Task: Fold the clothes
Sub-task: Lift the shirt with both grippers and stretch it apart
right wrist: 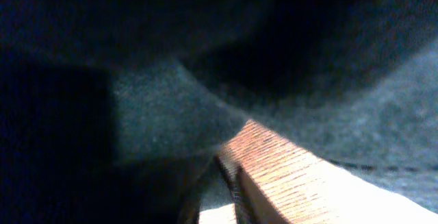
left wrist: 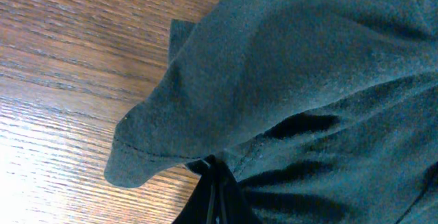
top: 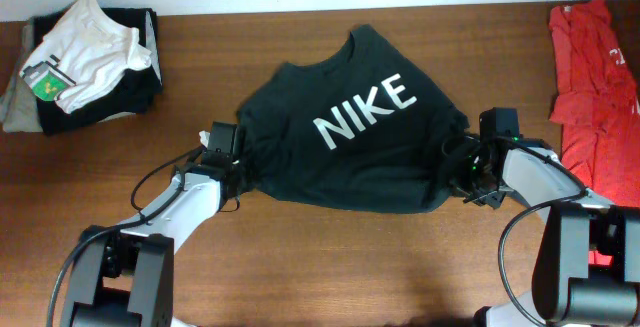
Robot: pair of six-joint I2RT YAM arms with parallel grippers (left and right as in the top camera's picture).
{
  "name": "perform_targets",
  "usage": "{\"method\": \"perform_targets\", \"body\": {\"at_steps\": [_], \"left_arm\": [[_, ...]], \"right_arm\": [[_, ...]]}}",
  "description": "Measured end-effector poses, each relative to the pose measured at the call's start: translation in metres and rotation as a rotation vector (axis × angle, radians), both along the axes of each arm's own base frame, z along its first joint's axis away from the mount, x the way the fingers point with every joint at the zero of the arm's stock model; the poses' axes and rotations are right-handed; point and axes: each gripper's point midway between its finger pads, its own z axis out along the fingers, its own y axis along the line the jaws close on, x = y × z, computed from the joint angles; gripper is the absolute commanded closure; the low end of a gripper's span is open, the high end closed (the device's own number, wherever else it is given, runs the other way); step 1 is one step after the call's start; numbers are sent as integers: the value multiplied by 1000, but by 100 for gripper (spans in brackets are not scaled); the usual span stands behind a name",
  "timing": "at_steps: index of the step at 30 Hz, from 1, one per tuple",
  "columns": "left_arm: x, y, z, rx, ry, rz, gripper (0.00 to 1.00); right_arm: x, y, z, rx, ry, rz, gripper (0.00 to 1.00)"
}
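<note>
My left gripper will go up, swing outward, then let go of the cloth while still high above the table, because the dark green shirt lies bunched and crooked.
The clothes include a dark green T-shirt [top: 350,137] with white NIKE lettering, spread face up mid-table, and a red T-shirt [top: 595,77] lying at the far right edge. My left gripper [top: 238,162] is shut on the dark green shirt's left side. In the left wrist view its fingertips [left wrist: 215,166] disappear under bunched dark fabric [left wrist: 308,66] beside a loose sleeve flap. My right gripper [top: 458,162] is at the shirt's right edge. In the right wrist view its narrow jaws [right wrist: 229,162] are pinched into the dark cloth [right wrist: 157,107], with wood showing beside them.
A pile of folded white and dark garments [top: 85,62] sits at the back left corner. The brown wooden table [top: 330,257] shows bare in front of the dark green shirt, between my two arms.
</note>
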Motion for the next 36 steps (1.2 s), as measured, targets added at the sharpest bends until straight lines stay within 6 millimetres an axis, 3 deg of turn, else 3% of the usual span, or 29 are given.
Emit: {"method": "perform_targets", "body": {"at_steps": [6, 8, 10, 12, 14, 16, 19, 22, 26, 27, 30, 33, 36], "left_arm": [[0, 0, 0, 0, 0, 0, 99], [0, 0, 0, 0, 0, 0, 99], [0, 0, 0, 0, 1, 0, 99], [-2, 0, 0, 1, 7, 0, 99], [-3, 1, 11, -3, -8, 0, 99], [-2, 0, 39, -16, -65, 0, 99], [4, -2, 99, -51, -207, -2, 99], [-9, 0, 152, -84, -327, -7, 99], [-24, 5, 217, -109, -495, 0, 99], [-31, 11, 245, -107, -564, 15, 99], [-48, 24, 296, -93, -693, 48, 99], [-59, 31, 338, -84, -784, 56, 99], [-70, 38, 366, -61, -815, 67, 99]], "right_arm": [[1, 2, 0, 13, 7, -15, 96], [-8, 3, 1, 19, 54, -28, 96], [-32, 6, 3, 30, 154, -48, 96], [-39, 8, 16, 42, 168, -79, 96], [-31, 14, 41, 76, 81, -95, 96], [-24, 19, 68, 101, -16, -100, 96], [-29, 24, 111, 121, -148, -94, 96], [-41, 28, 145, 127, -257, -85, 96], [-51, 30, 169, 132, -343, -75, 96], [-55, 32, 180, 137, -371, -71, 96], [-60, 34, 218, 137, -452, -58, 96], [-64, 35, 268, 129, -548, -41, 96], [-67, 35, 310, 114, -639, -16, 96]]}}
